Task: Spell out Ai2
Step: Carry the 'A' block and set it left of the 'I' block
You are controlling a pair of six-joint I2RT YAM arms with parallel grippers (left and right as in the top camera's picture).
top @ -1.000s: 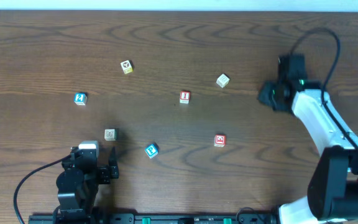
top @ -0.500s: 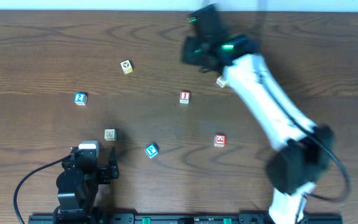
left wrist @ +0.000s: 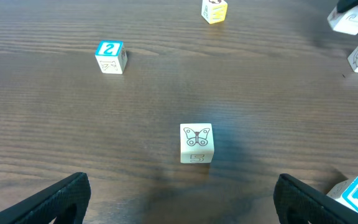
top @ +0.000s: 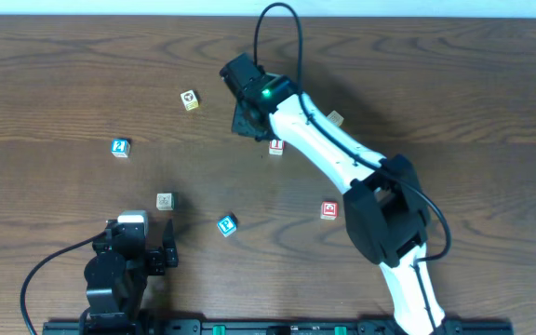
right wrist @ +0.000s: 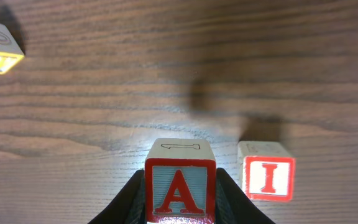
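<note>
The right gripper will next lower the A block onto the bare tabletop beside the red I block and let it go before the I, since that spot is below the right gripper.
My right gripper is shut on a red-and-white block with the letter A. It holds the block just left of the red I block. In the overhead view the right gripper hovers up-left of the I block and hides the A block. The blue 2 block lies far left on the table and also shows in the left wrist view. My left gripper is open and empty at the front left.
A butterfly block lies ahead of the left gripper. There is also a yellow block, a blue P block, a red block and a beige block beside the right arm.
The right arm swung from the far right edge across the table to the left. It is now held above the table near the I block. The left arm and loose blocks have not moved.
</note>
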